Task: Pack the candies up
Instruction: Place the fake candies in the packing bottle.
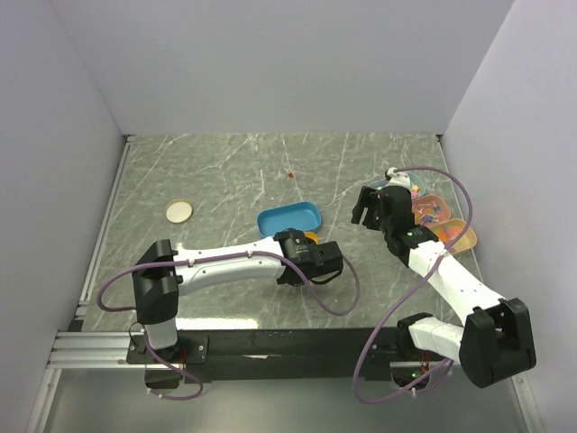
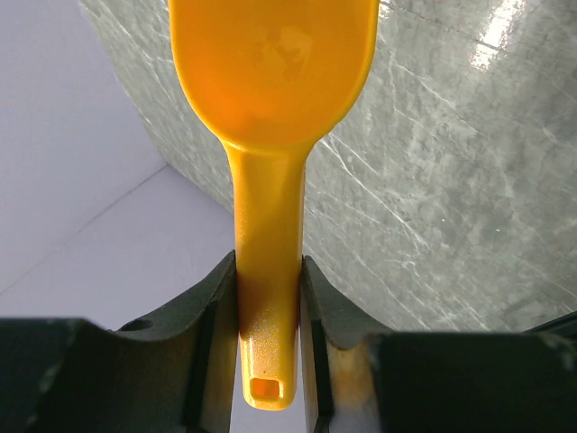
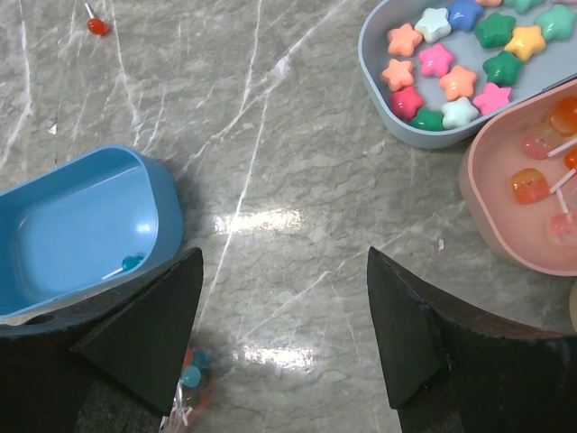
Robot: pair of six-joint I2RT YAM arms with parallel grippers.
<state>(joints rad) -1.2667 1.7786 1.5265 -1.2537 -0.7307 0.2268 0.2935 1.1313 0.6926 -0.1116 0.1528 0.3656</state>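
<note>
I should next use my left gripper to carry the empty scoop to the bare marble between the lid and the tub, lower it there and let go, because that marble is to the left in the top view.
My left gripper is shut on the handle of a yellow-orange scoop, whose bowl looks bare. In the top view that gripper sits just in front of a blue tub. The tub holds one small blue candy on a stick. A clear bottle with a few blue and red lollipops in it stands on the marble beside the left finger of my right gripper, half hidden by it. The right gripper hovers open over bare marble, nothing between its fingers.
Three trays stand at the right: a grey-blue one with pastel star sweets, a pink one with orange-red lollipops, and an orange one. A lone red sweet lies far back. A round pale lid rests at the left.
</note>
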